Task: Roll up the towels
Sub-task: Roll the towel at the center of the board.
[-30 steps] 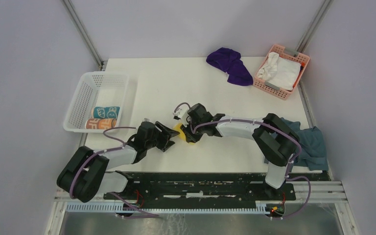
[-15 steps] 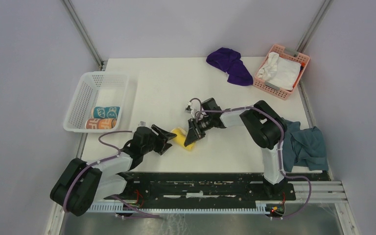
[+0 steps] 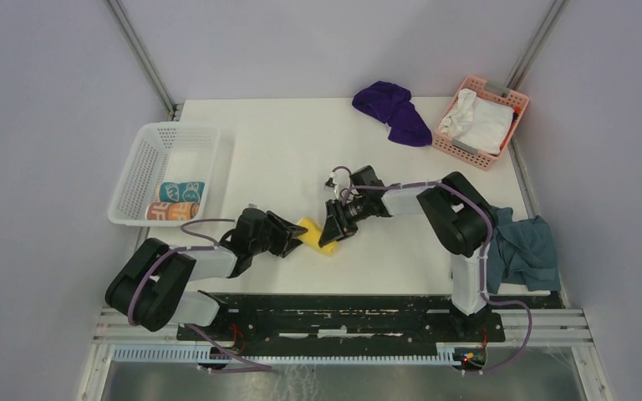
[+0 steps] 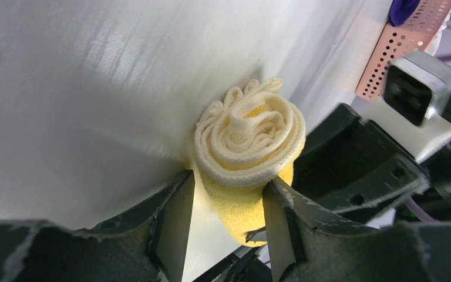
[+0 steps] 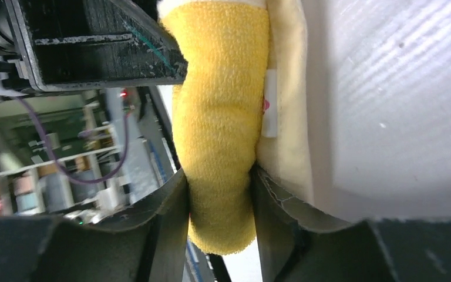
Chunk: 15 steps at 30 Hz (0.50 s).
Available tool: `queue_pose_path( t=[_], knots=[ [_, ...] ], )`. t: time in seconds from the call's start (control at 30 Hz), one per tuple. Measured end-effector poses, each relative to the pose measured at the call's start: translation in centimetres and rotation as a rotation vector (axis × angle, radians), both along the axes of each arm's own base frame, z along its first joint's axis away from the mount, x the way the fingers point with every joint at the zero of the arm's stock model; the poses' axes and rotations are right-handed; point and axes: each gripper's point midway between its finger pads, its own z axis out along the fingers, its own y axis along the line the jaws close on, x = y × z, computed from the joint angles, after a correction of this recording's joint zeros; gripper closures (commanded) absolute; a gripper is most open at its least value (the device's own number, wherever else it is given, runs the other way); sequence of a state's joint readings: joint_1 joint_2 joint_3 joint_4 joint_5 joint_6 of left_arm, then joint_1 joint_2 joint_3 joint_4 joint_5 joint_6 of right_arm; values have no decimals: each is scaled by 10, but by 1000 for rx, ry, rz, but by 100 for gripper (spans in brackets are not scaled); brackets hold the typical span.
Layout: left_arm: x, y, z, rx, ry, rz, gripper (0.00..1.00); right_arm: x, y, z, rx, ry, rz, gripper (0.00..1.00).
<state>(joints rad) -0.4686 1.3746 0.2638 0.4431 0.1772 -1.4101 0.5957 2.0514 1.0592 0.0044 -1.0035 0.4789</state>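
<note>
The roll's yellow body (image 3: pixel 309 231) (image 4: pixel 230 202) is between my fingers, but only one finger touches it. My left gripper will next stay low, open a little wider around it and then close.
A pale yellow towel (image 3: pixel 313 235), rolled into a tight roll, lies at the table's near middle. Its spiral end shows in the left wrist view (image 4: pixel 249 135). My left gripper (image 3: pixel 294 233) straddles the roll's left end (image 4: pixel 229 181) with its jaws open around it, the roll between both fingers. My right gripper (image 3: pixel 331 233) is open around the roll's other end (image 5: pixel 218 173). A deep purple towel (image 3: pixel 393 111) lies crumpled at the back. Rolled teal (image 3: pixel 180 191) and peach-orange (image 3: pixel 171 211) towels lie in the white basket (image 3: pixel 146 154).
A pink basket (image 3: pixel 501 96) with a white cloth (image 3: pixel 478 121) stands at the back right. A dull blue-grey cloth (image 3: pixel 528 246) hangs over the table's right edge. The white basket stands at the left edge.
My right gripper has turned at the roll's right end and opened around it. My left gripper has shifted slightly right onto the left end.
</note>
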Motion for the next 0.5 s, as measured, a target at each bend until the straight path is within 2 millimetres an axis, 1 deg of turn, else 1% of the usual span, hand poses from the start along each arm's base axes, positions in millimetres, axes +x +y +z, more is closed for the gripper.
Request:
queue_pose_path(
  t=[0.17, 0.2, 0.3, 0.4, 0.5],
  knots=[
    [0, 1, -1, 10, 16, 4, 48, 8, -16, 13, -118, -179, -44, 38],
    [1, 1, -1, 13, 18, 6, 48, 9, -19, 17, -141, -213, -49, 35],
    [1, 1, -1, 19, 25, 8, 48, 15, -30, 28, -230, -364, -65, 30],
    [1, 2, -1, 24, 31, 10, 47, 11, -29, 43, -295, -544, -36, 29],
    [2, 2, -1, 28, 34, 13, 48, 1, -19, 55, -335, -722, 26, 29]
  ],
)
